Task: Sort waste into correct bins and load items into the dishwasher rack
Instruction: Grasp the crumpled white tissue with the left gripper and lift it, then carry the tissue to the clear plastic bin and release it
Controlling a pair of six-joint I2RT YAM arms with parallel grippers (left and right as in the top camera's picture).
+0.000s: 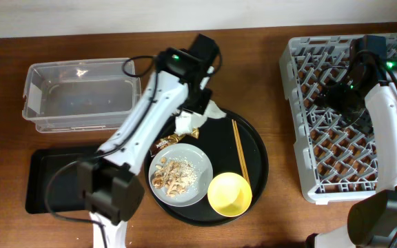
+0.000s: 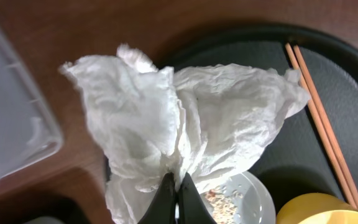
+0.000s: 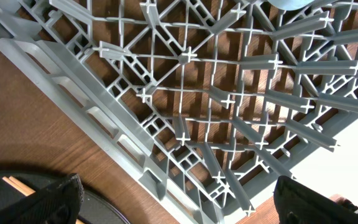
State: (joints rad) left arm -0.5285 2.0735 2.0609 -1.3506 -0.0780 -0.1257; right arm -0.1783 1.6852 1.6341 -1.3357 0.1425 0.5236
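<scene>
The clear tub is open, so my left gripper will swing to the left in the overhead view to get the napkin [image 2: 179,118] over the middle of the tub.
My left gripper [image 2: 178,198] is shut on the crumpled white napkin [image 2: 179,118], held above the round tray's left rim; it also shows in the overhead view [image 1: 185,122]. The snack wrapper [image 1: 169,142] lies on the tray beside the grey plate [image 1: 200,162] with food scraps [image 1: 174,174]. The yellow bowl [image 1: 229,193] and chopsticks [image 1: 240,148] are on the tray too. The clear tub [image 1: 80,95] and black tray bin [image 1: 50,180] stand at left. My right gripper [image 3: 176,200] is open and empty over the grey dishwasher rack [image 1: 347,110]. The cups are out of view.
The large round black tray [image 1: 257,155] holds the plate, bowl and chopsticks in the table's middle. The rack [image 3: 185,93] fills the right wrist view, with bare wood at its left edge.
</scene>
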